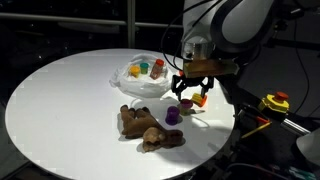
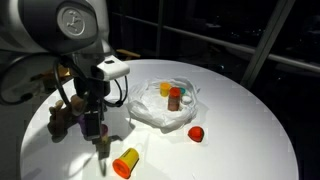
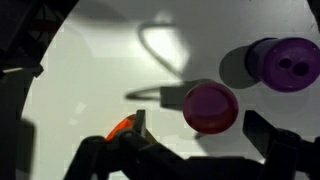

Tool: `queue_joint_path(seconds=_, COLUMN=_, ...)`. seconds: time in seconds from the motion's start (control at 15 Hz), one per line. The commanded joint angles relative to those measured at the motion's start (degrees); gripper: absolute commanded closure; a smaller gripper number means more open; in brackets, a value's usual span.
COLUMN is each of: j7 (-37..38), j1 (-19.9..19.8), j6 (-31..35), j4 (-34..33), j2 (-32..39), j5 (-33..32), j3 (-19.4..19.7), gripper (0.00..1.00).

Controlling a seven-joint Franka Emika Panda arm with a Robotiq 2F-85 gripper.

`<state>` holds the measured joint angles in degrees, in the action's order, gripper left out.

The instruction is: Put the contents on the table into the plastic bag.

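My gripper will next move down until its open fingers are on both sides of the round magenta piece [image 3: 210,107] and close, because the piece lies untouched between its fingertips.
My gripper [image 1: 191,92] [image 2: 94,128] hangs open just above the table [image 1: 70,100] [image 2: 240,140], beside the plastic bag [image 1: 140,78] [image 2: 155,108]. In the wrist view a round magenta piece [image 3: 210,107] lies on the table between the open fingertips of my gripper [image 3: 195,120], untouched. A purple cup [image 3: 285,62] [image 1: 173,115] stands just beyond it. An orange bit [image 3: 120,127] [image 1: 200,98] shows by one finger. The brown plush toy [image 1: 150,128] lies near the table's edge. The bag holds the brown bottle with red cap [image 2: 175,97] and yellow [image 2: 165,90] and green [image 1: 145,68] pieces.
A red piece [image 2: 196,132] lies on the table next to the bag. An orange and yellow cup [image 2: 125,162] lies on its side near the table's rim. A yellow and red device [image 1: 275,102] sits off the table beside the arm.
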<state>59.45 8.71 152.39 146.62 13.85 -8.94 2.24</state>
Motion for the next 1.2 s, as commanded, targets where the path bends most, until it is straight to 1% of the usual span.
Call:
queue_joint_path(seconds=0.0, j7=-9.5, j1=-3.7, j6=5.9, j4=2.6, j2=-0.3, j5=9.4, j3=-2.6, gripper=0.0)
queue_joint_path(seconds=0.13, j7=-14.6, j1=-5.1, j6=8.7, j4=3.5, j2=-0.3, j5=15.9, j3=-4.1, gripper=0.0)
queue_joint_path(seconds=0.27, j7=-18.5, j1=-5.8, j6=11.2, j4=4.0, j2=0.0, j5=21.1, j3=-5.1, gripper=0.0)
queue_joint_path(seconds=0.4, j7=-20.8, j1=-5.6, j6=13.3, j4=3.9, j2=0.8, j5=24.2, j3=-5.5, gripper=0.0)
queue_joint_path(seconds=0.6, j7=-23.2, j1=-4.9, j6=14.0, j4=3.2, j2=2.5, j5=26.8, j3=-5.9, gripper=0.0)
queue_joint_path(seconds=0.67, j7=-23.2, j1=-4.5, j6=14.0, j4=3.2, j2=2.9, j5=26.7, j3=-5.6, gripper=0.05)
queue_joint_path(seconds=0.73, j7=-23.5, j1=-4.3, j6=14.0, j4=3.2, j2=3.1, j5=26.8, j3=-5.6, gripper=0.27)
queue_joint_path(seconds=0.87, j7=-22.7, j1=-3.3, j6=13.9, j4=3.5, j2=3.4, j5=25.8, j3=-4.6, gripper=0.3)
queue_joint_path(seconds=1.07, j7=-22.2, j1=-2.9, j6=14.7, j4=4.6, j2=2.5, j5=25.5, j3=-3.8, gripper=0.55)
queue_joint_path(seconds=1.13, j7=-22.0, j1=-2.7, j6=15.1, j4=4.9, j2=2.0, j5=25.3, j3=-3.3, gripper=0.62)
